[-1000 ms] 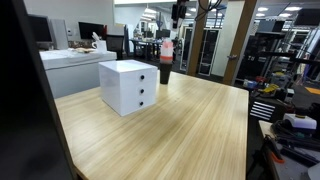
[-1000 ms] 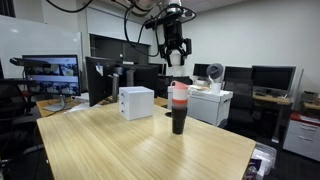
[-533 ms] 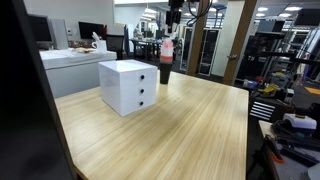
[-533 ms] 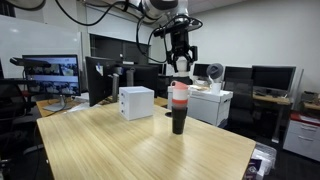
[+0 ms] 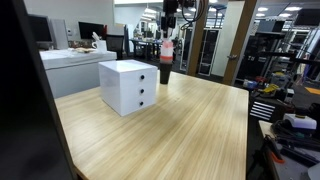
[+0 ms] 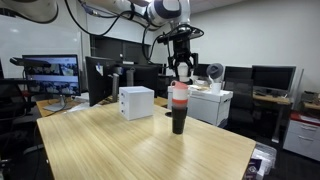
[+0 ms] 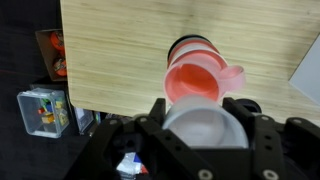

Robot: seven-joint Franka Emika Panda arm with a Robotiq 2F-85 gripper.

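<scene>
I should center my gripper over the stack next and lower the white cup (image 7: 205,132) into the pink handled cup (image 7: 192,78) to release it, because the pink cup's top is open and off-center.
In the wrist view my gripper (image 7: 203,122) is shut on a white cup (image 7: 205,132), one finger on each side of it. Directly below stands a stack of cups with a pink handled cup (image 7: 195,80) on top. In both exterior views the stack (image 6: 179,106) (image 5: 166,56) has a black base and a red-and-white upper part, and it stands on the wooden table (image 6: 140,150) near its far edge. My gripper (image 6: 182,70) (image 5: 168,20) hangs just above the stack, apart from it.
A white three-drawer box (image 5: 128,86) (image 6: 136,102) sits on the table beside the stack. The table edge lies close behind the stack. Off the table, the wrist view shows a clear bin of small items (image 7: 45,108). Desks, monitors and shelving surround the table.
My gripper has carried the white cup sideways and down until it hangs right above the stack. The stack and the drawer box have not moved.
</scene>
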